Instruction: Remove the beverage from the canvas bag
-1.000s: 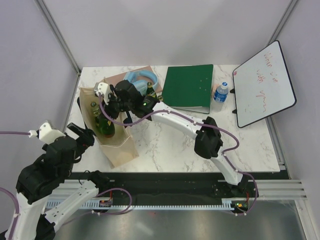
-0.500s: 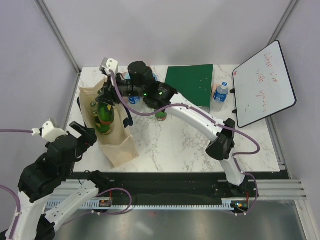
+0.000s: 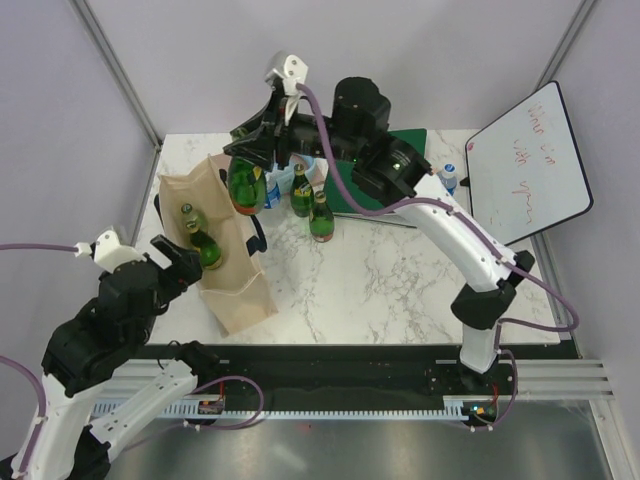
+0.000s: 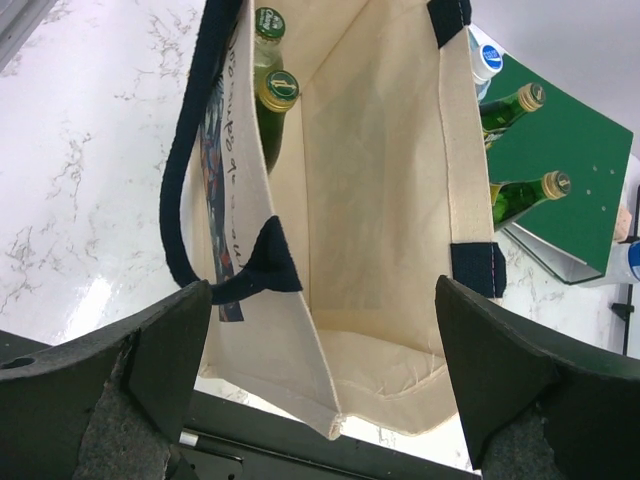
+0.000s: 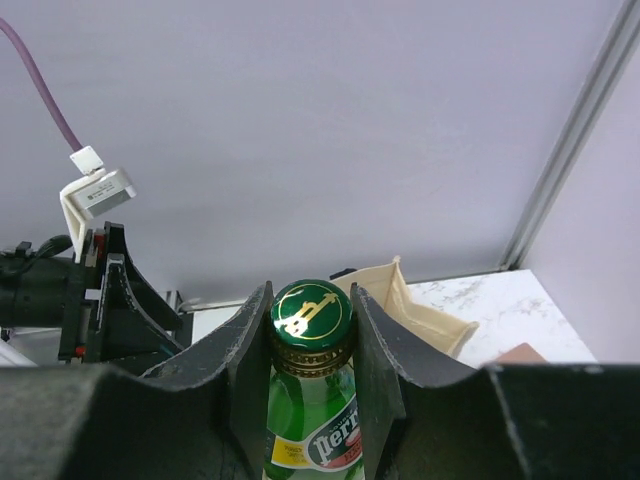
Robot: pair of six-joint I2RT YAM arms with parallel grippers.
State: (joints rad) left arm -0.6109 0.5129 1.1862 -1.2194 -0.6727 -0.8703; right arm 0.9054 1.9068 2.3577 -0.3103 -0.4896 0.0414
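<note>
Next, my right gripper swings over, lowers the green bottle and releases. Tabletop beside the standing bottles is clear below it and to its right in the top view.
The beige canvas bag [image 3: 238, 290] with navy handles stands open at the table's left. My right gripper [image 3: 258, 158] is shut on the capped neck of a green Perrier bottle [image 3: 245, 187], which hangs in the air above the bag's far end. In the right wrist view the gripper [image 5: 311, 330] clamps just under the bottle's [image 5: 320, 440] cap. Two more green bottles [image 3: 208, 250] lie inside the bag. My left gripper [image 3: 172, 262] stands open at the bag's near left side; its view looks into the bag [image 4: 380, 200], gripper [image 4: 322, 300] holding nothing.
Two green bottles [image 3: 300, 192] [image 3: 321, 217] stand on the table right of the bag. Behind them lies a green binder [image 3: 410, 142], largely covered by my right arm. A small water bottle [image 3: 447, 180] and a tilted whiteboard [image 3: 525, 165] are at the far right.
My right gripper has risen out of the bag with the Perrier bottle and moved toward the far side. The left arm shifted slightly toward the bag.
</note>
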